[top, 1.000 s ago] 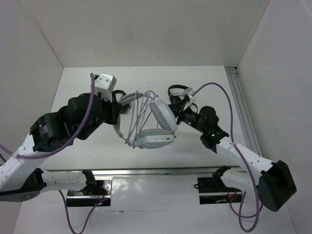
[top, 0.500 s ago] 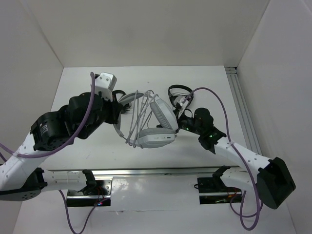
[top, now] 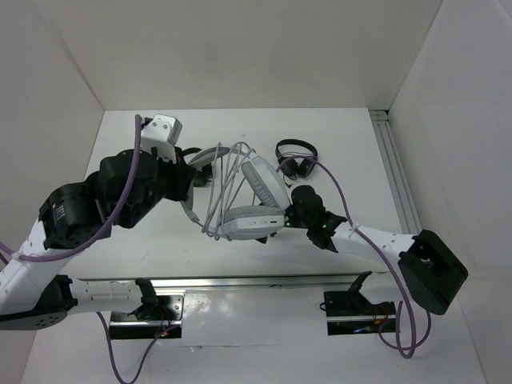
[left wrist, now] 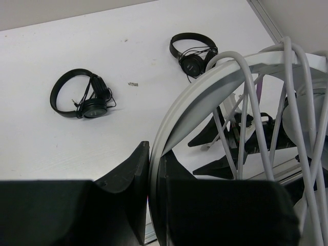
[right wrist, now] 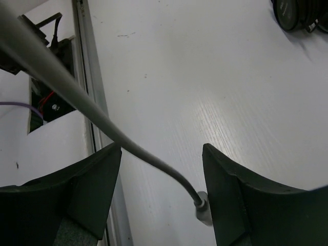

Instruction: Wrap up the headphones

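The right gripper shifts toward the right in the wrist view next and closes on the cable's plug, which hangs off the gripper's middle to that side.
The white and light-grey headphones [top: 254,222] hang above the table's middle, with the thin grey cable [top: 224,188] wound in several turns across the headband. My left gripper [top: 186,181] is shut on the headband [left wrist: 189,97], its jaws [left wrist: 151,154] pinching the band edge-on. My right gripper [top: 282,221] sits just right of the lower earcup and is open. In the right wrist view the cable's free end [right wrist: 102,123] and its plug [right wrist: 203,211] pass loosely between the spread fingers [right wrist: 161,154], touching neither.
Two small black on-ear headphones lie on the table: one at the back right [top: 296,158] [left wrist: 192,51], one under my left arm [left wrist: 82,97]. A metal rail [top: 396,176] runs along the right edge. White walls enclose the table.
My right gripper has moved left and nearer, from beside the black headphones to the lower earcup. My left arm has shifted slightly left with the headphones.
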Robot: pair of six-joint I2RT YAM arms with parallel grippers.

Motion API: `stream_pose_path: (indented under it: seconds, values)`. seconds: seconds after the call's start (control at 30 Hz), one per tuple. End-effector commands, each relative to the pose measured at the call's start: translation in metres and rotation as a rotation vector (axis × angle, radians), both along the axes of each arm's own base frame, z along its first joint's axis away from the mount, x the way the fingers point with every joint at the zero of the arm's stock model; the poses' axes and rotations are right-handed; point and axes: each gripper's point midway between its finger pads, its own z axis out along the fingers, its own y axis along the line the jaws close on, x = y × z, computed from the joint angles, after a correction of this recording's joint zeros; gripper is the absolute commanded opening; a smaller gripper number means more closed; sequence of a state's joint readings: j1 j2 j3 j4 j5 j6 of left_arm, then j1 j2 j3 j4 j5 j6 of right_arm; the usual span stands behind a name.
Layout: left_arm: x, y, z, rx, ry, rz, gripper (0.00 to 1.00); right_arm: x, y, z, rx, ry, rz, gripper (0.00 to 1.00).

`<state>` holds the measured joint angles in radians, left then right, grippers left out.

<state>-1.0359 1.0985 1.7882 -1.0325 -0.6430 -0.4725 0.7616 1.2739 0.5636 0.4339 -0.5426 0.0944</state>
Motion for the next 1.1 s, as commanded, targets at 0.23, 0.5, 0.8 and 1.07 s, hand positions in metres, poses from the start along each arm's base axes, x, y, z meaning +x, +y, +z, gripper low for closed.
stream_pose_path:
  seconds: [0.23,0.5,0.8,1.07]
  values:
    - [-0.004,0.002,0.047,-0.214,-0.075,0.012,0.00,0.030,0.015,-0.002,0.006,-0.073,-0.099,0.59]
    - [-0.001,0.015,0.054,-0.240,-0.096,0.076,0.00,0.032,0.033,-0.014,0.012,-0.050,-0.073,0.20]
    - [0.007,0.031,0.058,-0.282,-0.111,0.204,0.00,0.013,0.038,-0.010,0.030,-0.063,-0.080,0.06]
    - [0.033,0.054,0.030,-0.293,-0.077,0.485,0.00,-0.029,0.046,0.002,0.025,-0.107,-0.100,0.00]
